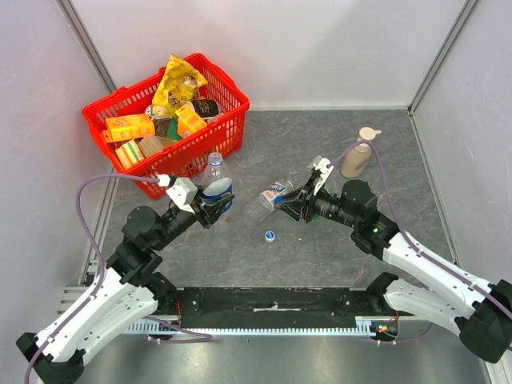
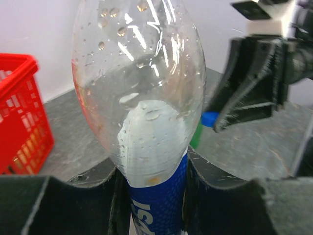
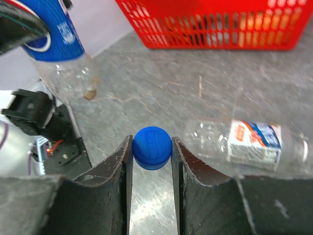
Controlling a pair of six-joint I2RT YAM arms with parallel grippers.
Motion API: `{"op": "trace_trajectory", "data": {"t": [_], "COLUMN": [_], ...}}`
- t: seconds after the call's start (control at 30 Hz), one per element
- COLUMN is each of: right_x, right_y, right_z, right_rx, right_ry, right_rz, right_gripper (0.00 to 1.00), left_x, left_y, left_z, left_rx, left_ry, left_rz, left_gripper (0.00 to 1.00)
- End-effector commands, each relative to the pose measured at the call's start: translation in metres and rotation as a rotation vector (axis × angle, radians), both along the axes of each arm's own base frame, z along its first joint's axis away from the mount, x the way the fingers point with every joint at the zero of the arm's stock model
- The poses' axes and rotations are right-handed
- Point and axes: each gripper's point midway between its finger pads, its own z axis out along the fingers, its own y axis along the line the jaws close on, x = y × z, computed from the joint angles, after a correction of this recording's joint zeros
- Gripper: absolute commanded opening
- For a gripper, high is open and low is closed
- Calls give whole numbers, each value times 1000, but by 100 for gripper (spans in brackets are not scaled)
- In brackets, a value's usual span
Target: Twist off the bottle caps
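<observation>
My right gripper next tilts fingers down and lowers back to the bare tabletop point(image 1: 294, 245) beside the loose cap to release, since that lies below and back.
My left gripper point(image 1: 214, 204) point(image 2: 156, 196) is shut on the blue-labelled cola bottle point(image 1: 216, 172) point(image 2: 139, 98) and holds it upright by the label. That bottle point(image 3: 58, 44) also shows at the upper left of the right wrist view. A small round blue cap point(image 3: 152, 147) point(image 2: 210, 119) is pinched between the fingers of my right gripper point(image 3: 152, 152) point(image 1: 285, 205), just right of the cola bottle and above the table. A clear bottle point(image 1: 268, 196) point(image 3: 249, 142) lies on its side beneath the right gripper. Another blue cap point(image 1: 270, 235) lies loose on the table in front of it.
A red basket point(image 1: 228, 88) point(image 3: 210, 41) point(image 2: 19, 117) full of packets stands at the back left. A beige pump-dispenser bottle point(image 1: 358, 156) stands at the back right. White walls close in the grey table on three sides.
</observation>
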Motion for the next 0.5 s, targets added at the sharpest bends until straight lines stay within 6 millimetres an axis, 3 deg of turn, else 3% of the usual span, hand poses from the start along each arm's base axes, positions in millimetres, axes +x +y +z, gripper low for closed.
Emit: {"op": "trace_trajectory", "data": {"t": [0.0, 0.2, 0.33, 0.47], "right_x": [13, 3, -2, -13], "right_y": [-19, -21, -26, -32], "right_z": [-33, -67, -110, -146], "right_rx": [-115, -157, -220, -265], "right_ry": [28, 89, 200, 285], "right_rz": [-117, -104, -132, -151], "right_gripper": [0, 0, 0, 0], "left_x": [34, 60, 73, 69], "left_y": [23, 24, 25, 31], "left_z": [15, -19, -39, -47], "left_rx": [-149, -125, -111, -177], "left_ry": [-62, -63, -49, -141], "left_rz": [229, 319, 372, 380], "left_gripper": [2, 2, 2, 2]}}
